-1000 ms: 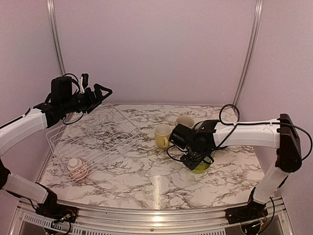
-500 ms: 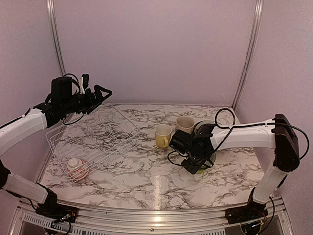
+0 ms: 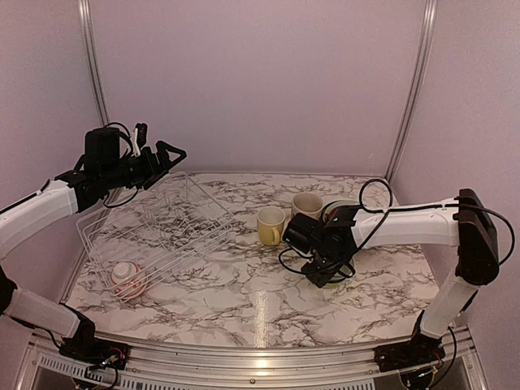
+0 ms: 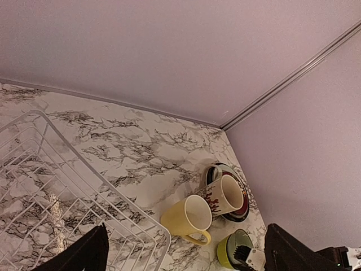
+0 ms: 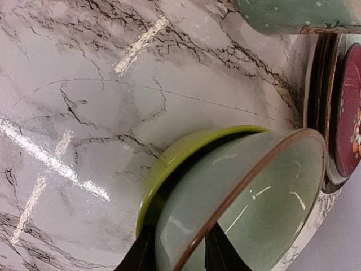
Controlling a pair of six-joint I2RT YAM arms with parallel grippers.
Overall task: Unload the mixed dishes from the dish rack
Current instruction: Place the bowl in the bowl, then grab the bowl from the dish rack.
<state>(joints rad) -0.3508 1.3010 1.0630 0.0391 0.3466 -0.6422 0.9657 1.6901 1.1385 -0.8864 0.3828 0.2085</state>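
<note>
My left gripper draws back next and tilts its fingers down. It then lowers them astride the red-patterned bowl's upturned foot (image 3: 123,270), since that foot lies below and back from it.
The white wire dish rack (image 3: 154,231) stands at the left and holds a red-patterned bowl (image 3: 128,279) in its near corner. My left gripper (image 3: 171,152) hangs open and empty high above the rack; in its wrist view (image 4: 183,265) the rack's corner (image 4: 56,169) shows below. My right gripper (image 3: 329,272) is opening on the rim of a pale green bowl (image 5: 254,203), with one finger inside and one outside. That bowl sits tilted inside the lime-green bowl (image 5: 186,152) on the table. A yellow mug (image 3: 270,225) and a beige mug (image 3: 307,205) lie just left of it.
Stacked plates (image 4: 241,210), black-rimmed with red on top, sit to the right of the mugs near the right wall; they also show in the right wrist view (image 5: 344,113). A pale green speckled dish (image 5: 293,14) shows at that view's top edge. Walls close in on three sides.
My right arm has shifted slightly left and lower with the pale green bowl, settling it over the lime-green bowl. The left arm has not moved.
</note>
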